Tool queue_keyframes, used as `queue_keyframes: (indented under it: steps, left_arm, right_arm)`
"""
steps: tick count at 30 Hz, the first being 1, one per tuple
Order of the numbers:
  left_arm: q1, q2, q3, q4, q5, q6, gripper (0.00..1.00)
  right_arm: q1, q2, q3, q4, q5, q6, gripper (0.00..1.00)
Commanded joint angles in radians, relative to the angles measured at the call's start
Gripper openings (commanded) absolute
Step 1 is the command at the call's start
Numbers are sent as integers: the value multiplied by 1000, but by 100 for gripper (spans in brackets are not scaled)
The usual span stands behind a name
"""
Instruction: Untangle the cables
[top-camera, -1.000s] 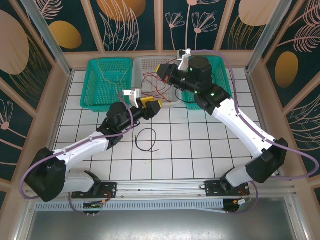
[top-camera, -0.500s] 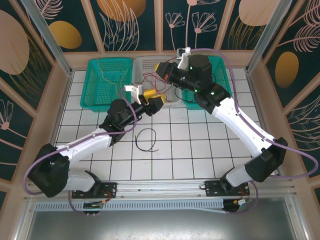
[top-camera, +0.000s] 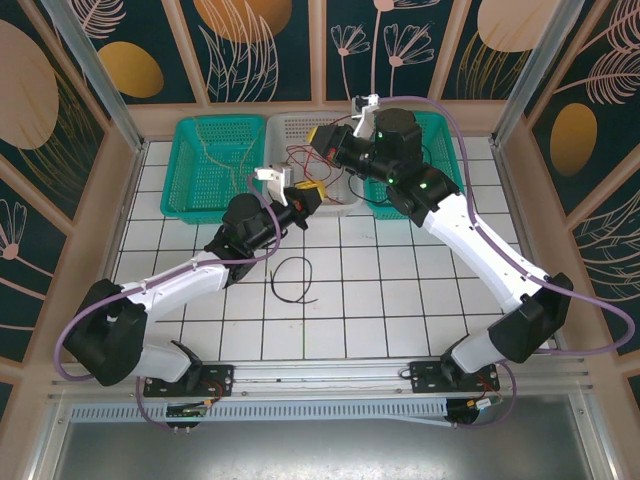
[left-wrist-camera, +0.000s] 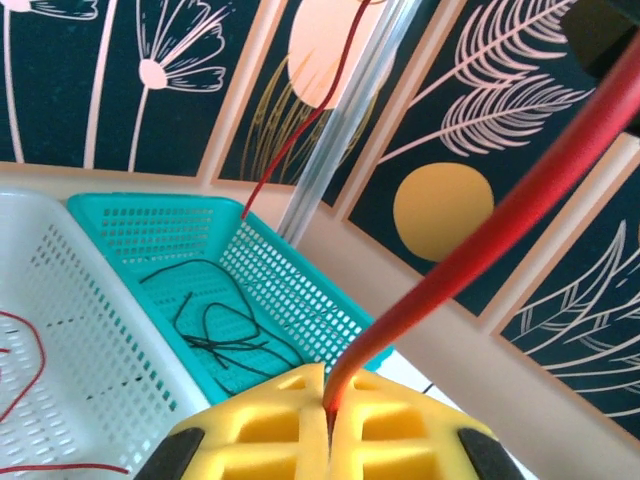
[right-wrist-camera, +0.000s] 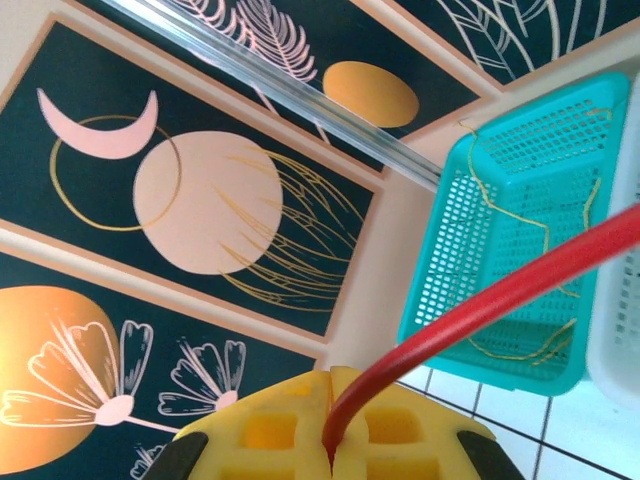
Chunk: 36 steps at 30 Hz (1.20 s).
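The right gripper tilts downward over the basket's far part (top-camera: 295, 128) next and releases the red cable there, since its other loops already lie in the white basket.
The red cable (top-camera: 298, 158) lies in loops in the white basket (top-camera: 290, 122), and both grippers hold it above the basket. My left gripper (top-camera: 308, 192) is at the basket's near rim; in the left wrist view its yellow fingers (left-wrist-camera: 400, 425) are shut on the red cable (left-wrist-camera: 500, 240), which runs up to the right. My right gripper (top-camera: 322, 137) is over the basket's far side, shut on the red cable (right-wrist-camera: 500, 295). A black cable (top-camera: 295, 280) lies curled on the tiles. Yellow cables (right-wrist-camera: 530, 240) lie in the left teal basket (top-camera: 190, 185). Black cables (left-wrist-camera: 215, 335) lie in the right teal basket (left-wrist-camera: 300, 290).
Three baskets stand side by side along the back wall, with the right teal basket (top-camera: 450, 150) partly covered by my right arm. Patterned panels and metal posts close in the tiled table on three sides. The black cable lies on the tiles in front of the baskets.
My left gripper has moved up and right to the white basket's near rim and shut on the red cable. My right gripper stays shut on it, shifted only slightly.
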Motion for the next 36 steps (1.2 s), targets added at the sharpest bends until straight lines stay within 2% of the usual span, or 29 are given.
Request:
queue_keyframes:
  steps: [1, 9, 15, 20, 23, 24, 26, 27, 31, 36]
  left_arm:
    - [-4, -31, 21, -89, -47, 58, 0]
    - [-6, -105, 11, -426, -93, 290, 0]
    - [-7, -83, 111, -746, -132, 473, 0]
    - [-11, -78, 111, -824, -158, 546, 0]
    - [-10, -90, 102, -813, -191, 528, 0]
    - [-11, -109, 86, -779, -217, 488, 3]
    - [-9, -160, 41, -715, -250, 411, 35]
    - [-10, -188, 15, -682, -252, 369, 43]
    - [-10, -262, -48, -641, -213, 217, 61]
    - [-10, -395, -123, -688, -172, 101, 65]
  right_arm:
    - [1, 18, 75, -59, 58, -81, 0]
    - [11, 174, 349, -382, 176, -370, 0]
    - [99, 356, 598, -636, 386, -548, 0]
    - [100, 401, 628, -627, 358, -553, 0]
    - [92, 412, 630, -607, 322, -549, 0]
    - [85, 414, 630, -599, 321, -541, 0]
    - [65, 414, 623, -578, 267, -529, 0]
    - [56, 414, 620, -568, 254, -525, 0]
    - [27, 420, 617, -533, 198, -518, 0]
    - [-28, 462, 643, -500, 102, -495, 0]
